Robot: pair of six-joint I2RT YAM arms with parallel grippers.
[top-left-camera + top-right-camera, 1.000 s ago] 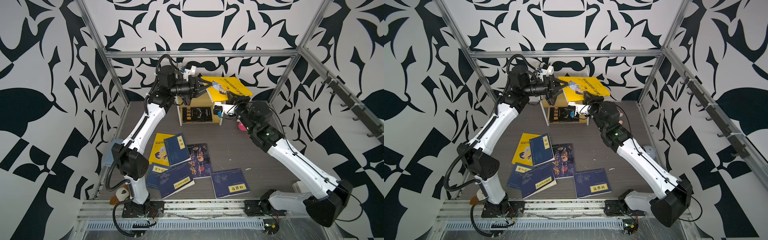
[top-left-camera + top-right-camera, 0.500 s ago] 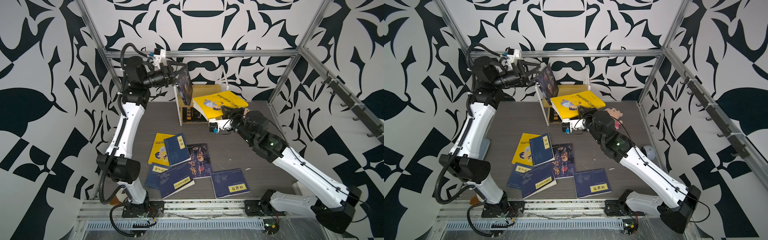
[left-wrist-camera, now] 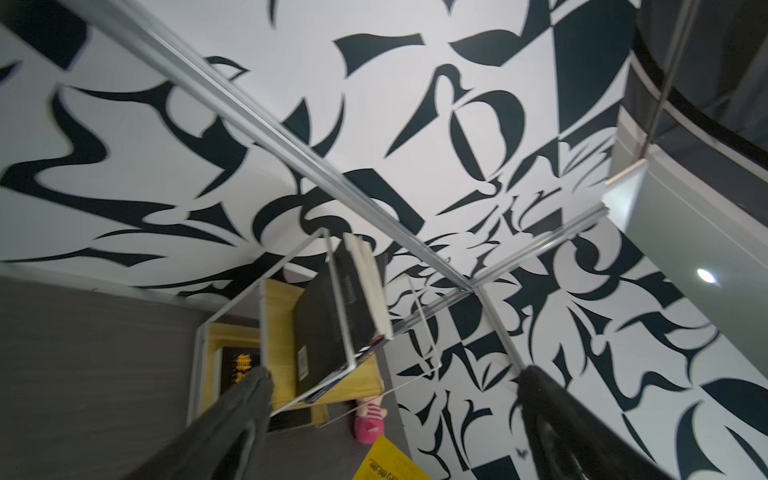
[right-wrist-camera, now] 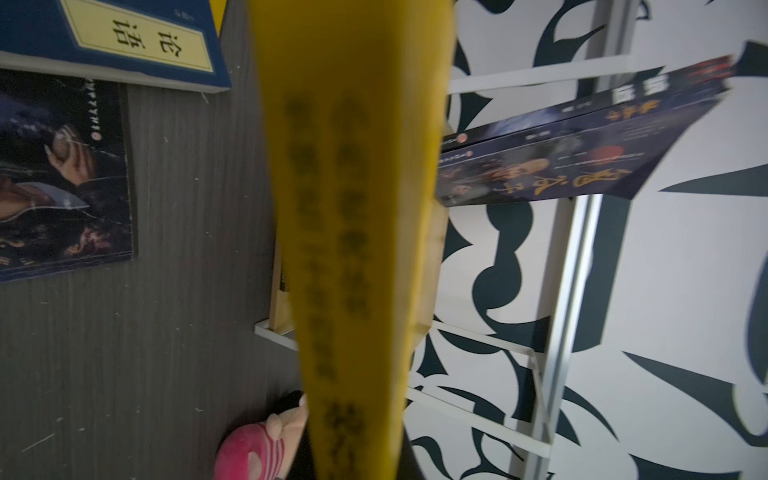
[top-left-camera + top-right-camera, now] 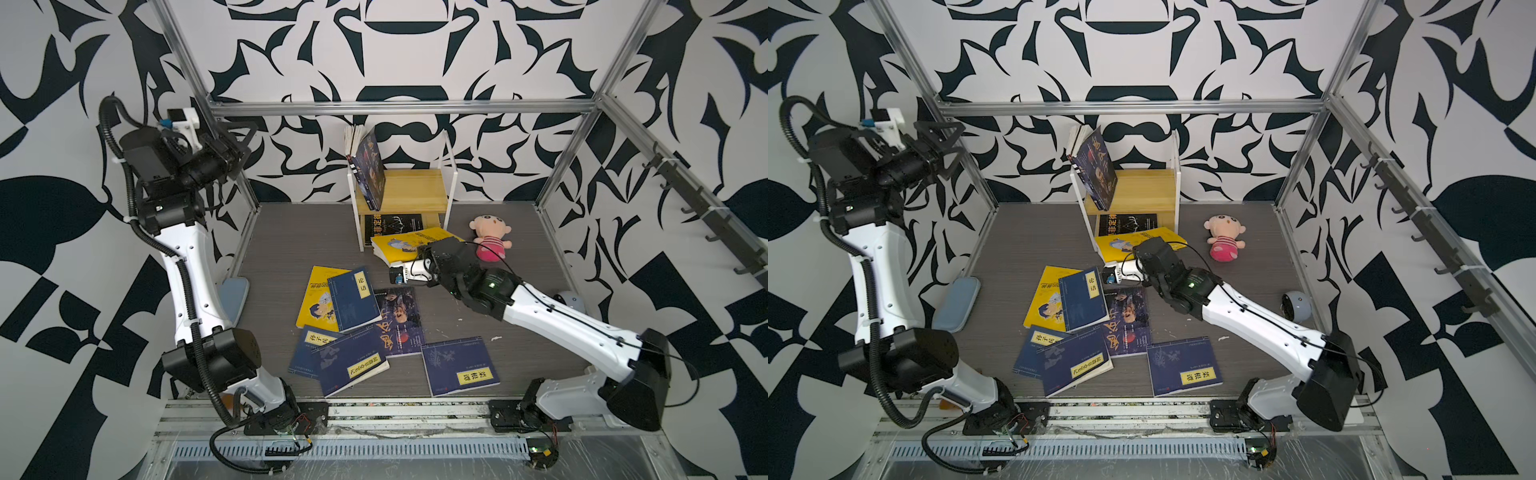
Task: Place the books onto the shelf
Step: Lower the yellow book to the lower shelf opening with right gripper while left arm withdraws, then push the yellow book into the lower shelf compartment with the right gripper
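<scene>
The front of the level is open, so my right gripper needs to move outward and down next into the lower level, over the black book point(image 5: 392, 226), and let go of the yellow book there.
The shelf point(image 5: 411, 191) stands at the back. A dark book point(image 5: 370, 170) with gold calligraphy leans upright on its top board against the left frame, seen from behind in the left wrist view as well point(image 3: 328, 316). A black book point(image 5: 392, 226) lies on the lower tier. My left gripper point(image 5: 232, 145) is open and empty, high at the back left post, well apart from the shelf. My right gripper point(image 5: 432, 253) is shut on a yellow book point(image 5: 407, 245) low in front of the shelf; its spine point(image 4: 353, 249) fills the right wrist view. Several books point(image 5: 351, 299) lie on the floor.
A pink doll point(image 5: 488, 241) lies right of the shelf, close behind the right wrist. A blue-grey pad point(image 5: 232, 293) sits by the left wall and a round grey object point(image 5: 1296, 305) by the right wall. Metal frame posts rise at the back corners.
My left gripper opened, let go of the yellow book, leaving it to the right gripper, and drew back to the left. My right gripper carried the yellow book down from shelf-top height to the front of the shelf.
</scene>
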